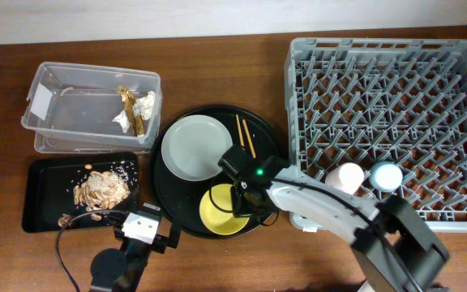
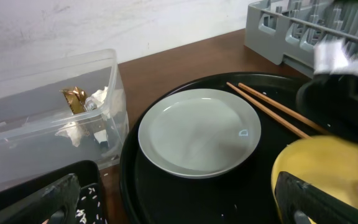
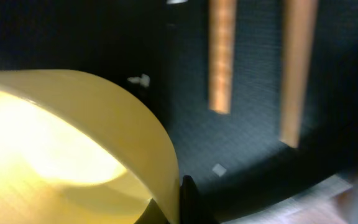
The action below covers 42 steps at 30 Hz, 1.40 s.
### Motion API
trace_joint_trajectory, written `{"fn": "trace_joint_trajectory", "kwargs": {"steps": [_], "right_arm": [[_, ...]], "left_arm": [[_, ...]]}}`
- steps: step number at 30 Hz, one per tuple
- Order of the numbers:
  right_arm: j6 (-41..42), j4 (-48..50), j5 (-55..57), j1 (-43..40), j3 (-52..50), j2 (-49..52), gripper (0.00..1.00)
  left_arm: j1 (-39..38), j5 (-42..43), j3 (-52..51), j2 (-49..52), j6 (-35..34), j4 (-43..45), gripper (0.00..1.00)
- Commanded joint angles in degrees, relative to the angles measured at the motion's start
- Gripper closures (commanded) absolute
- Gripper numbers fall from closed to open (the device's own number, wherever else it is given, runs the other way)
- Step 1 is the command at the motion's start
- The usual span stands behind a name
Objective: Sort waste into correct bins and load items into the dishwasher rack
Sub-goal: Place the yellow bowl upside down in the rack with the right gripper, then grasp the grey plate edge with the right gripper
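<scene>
The robot's right gripper should next go up and outward over the rack (image 1: 387,81) to let go of the bowl, since the rack's empty wires past the cups are to its right in the overhead view.
My right gripper (image 1: 246,199) is shut on the rim of the yellow bowl (image 1: 217,212) on the round black tray; the right wrist view shows a finger (image 3: 182,199) pressed against the bowl's wall (image 3: 73,137). The pale grey plate (image 1: 194,147) and two chopsticks (image 1: 245,135) lie on the same tray. My left gripper (image 1: 144,215) is open and empty at the tray's left edge (image 2: 182,214). The pink cup (image 1: 345,177) and blue cup (image 1: 386,175) stand in the grey rack (image 1: 387,81). Tissue (image 1: 146,103) and the gold wrapper (image 1: 128,101) lie in the clear tub (image 1: 63,105). Food scraps (image 1: 100,188) lie in the shallow black tray (image 1: 43,195).
The large round black tray (image 1: 266,138) sits between the bins and the rack. The left wrist view shows the plate (image 2: 199,130), chopsticks (image 2: 272,109), bowl (image 2: 328,162), tub (image 2: 42,124) and a rack corner (image 2: 291,31). The right arm crosses the rack's front left corner.
</scene>
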Motion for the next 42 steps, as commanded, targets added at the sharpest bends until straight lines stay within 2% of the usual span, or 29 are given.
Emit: {"fn": "trace_joint_trajectory", "kwargs": {"steps": [1,3,5,7,9,11,14,18,22,27,30,31,32,33,34,36,37,39,40,41,42], "right_arm": [[0.4,-8.1,19.4,0.4,3.9,-15.4,0.96],[0.2,-12.4,42.0,0.2,5.2,-26.9,0.96],[0.2,-14.8,63.8,-3.9,5.2,-34.0,0.96],[-0.9,-14.6,70.8,-10.4,5.2,-35.3,0.96],[-10.1,-9.2,72.1,-23.9,5.2,-31.9,0.96],[-19.8,0.4,71.8,-33.7,5.2,-25.5,0.96],[-27.8,8.9,72.7,-41.0,5.2,-16.7,0.96],[-36.4,16.9,75.0,-46.2,5.2,-5.3,0.96],[-48.1,29.3,78.3,-46.4,5.2,1.6,0.96],[-47.6,24.8,72.5,-38.4,5.2,4.3,0.95],[-47.5,19.2,72.5,-33.8,5.2,4.3,0.84],[-46.4,16.7,72.5,-32.9,5.2,4.2,0.77],[-43.6,14.3,72.4,-32.2,5.2,3.9,0.64],[-38.9,9.7,70.8,-31.0,5.9,2.9,0.42],[-36.4,5.0,65.5,-30.0,7.8,1.5,0.32],[-29.9,-5.5,53.0,-29.0,14.6,-1.1,0.24],[-27.1,-12.3,44.6,-28.3,19.6,-2.0,0.24],[-25.9,-22.2,20.8,-26.0,28.7,-2.5,0.3],[-25.9,-23.9,10.9,-24.7,30.5,-2.5,0.3],[-25.4,-23.1,-4.9,-21.9,30.8,-2.4,0.32],[-23.0,-21.5,-10.2,-19.8,30.1,-2.0,0.33]], "left_arm": [[0.4,-0.4,-0.4,-0.3,0.7,0.2,0.01],[0.4,-0.4,-0.4,-0.3,0.7,0.2,0.01],[0.4,-0.4,-0.4,-0.3,0.7,0.2,0.01],[0.4,-0.4,-0.4,-0.3,0.7,0.2,0.01],[0.4,-0.4,-0.4,-0.3,0.7,0.2,0.01],[0.4,-0.4,-0.4,-0.3,0.7,0.2,0.01],[0.4,-0.4,-0.4,-0.3,0.7,0.2,0.01],[0.4,-0.4,-0.4,-0.3,0.7,0.2,0.01],[0.4,-0.4,-0.4,-0.3,0.7,0.2,0.01],[0.4,-0.4,-0.4,-0.3,0.7,0.2,0.01],[0.4,-0.4,-0.4,-0.3,0.7,0.2,0.01],[0.4,-0.4,-0.4,-0.3,0.7,0.2,0.01],[0.4,-0.4,-0.4,-0.3,0.7,0.2,0.01],[0.4,-0.4,-0.4,-0.3,0.7,0.2,0.0],[0.4,-0.4,-0.4,-0.3,0.7,0.2,0.01],[0.4,-0.4,-0.4,-0.3,0.7,0.2,0.01],[0.4,-0.4,-0.4,-0.3,0.7,0.2,0.01],[0.4,-0.4,-0.4,-0.3,0.7,0.2,0.01],[0.4,-0.4,-0.4,-0.3,0.7,0.2,0.0],[0.4,-0.4,-0.4,-0.3,0.7,0.2,0.01],[0.4,-0.4,-0.4,-0.3,0.7,0.2,0.01]]}}
